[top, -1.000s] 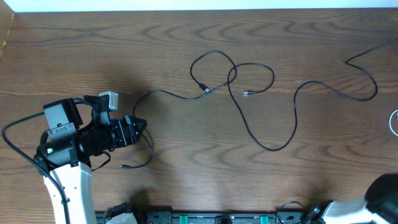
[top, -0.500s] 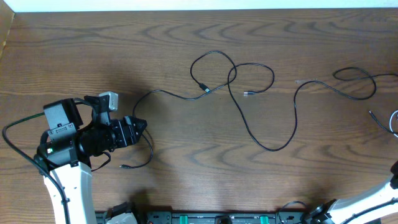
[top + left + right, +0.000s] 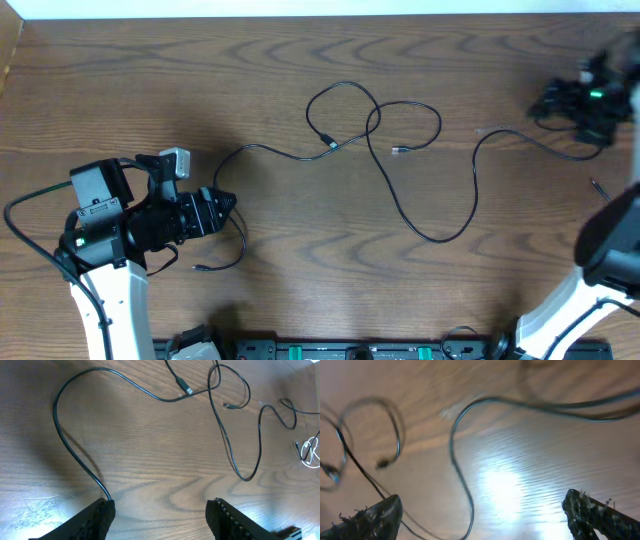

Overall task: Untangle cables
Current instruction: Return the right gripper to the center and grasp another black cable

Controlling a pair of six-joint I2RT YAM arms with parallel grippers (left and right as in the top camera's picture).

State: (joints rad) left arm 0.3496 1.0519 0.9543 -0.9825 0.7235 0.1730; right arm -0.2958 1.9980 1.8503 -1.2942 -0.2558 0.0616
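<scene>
The piece of cable lies alone, so my right gripper should swing left in the overhead view, back and down onto it between the crossing and its near bend.
Thin black cables (image 3: 372, 118) lie looped and crossed on the middle of the wooden table, with small plug ends (image 3: 400, 150) inside the loops. One strand (image 3: 75, 455) runs left and passes beside the left finger (image 3: 97, 517) of my left gripper (image 3: 225, 205). That gripper (image 3: 160, 515) stands open with only bare wood between its jaws. Another strand (image 3: 470, 200) snakes right toward my right gripper (image 3: 560, 102), which hovers blurred at the far right. In the right wrist view the right gripper (image 3: 482, 515) is wide open, the cable (image 3: 457, 465) lying on the table below it.
A small white wire coil (image 3: 311, 452) lies near the table's right edge. A loose plug end (image 3: 597, 185) rests below the right gripper, and another (image 3: 200, 268) lies near the left arm. A black rail (image 3: 330, 350) lines the front edge.
The right arm swung from the bottom right corner up to the far right end of the cable and its jaws opened. The cable's right end shifted. The left arm stayed still.
</scene>
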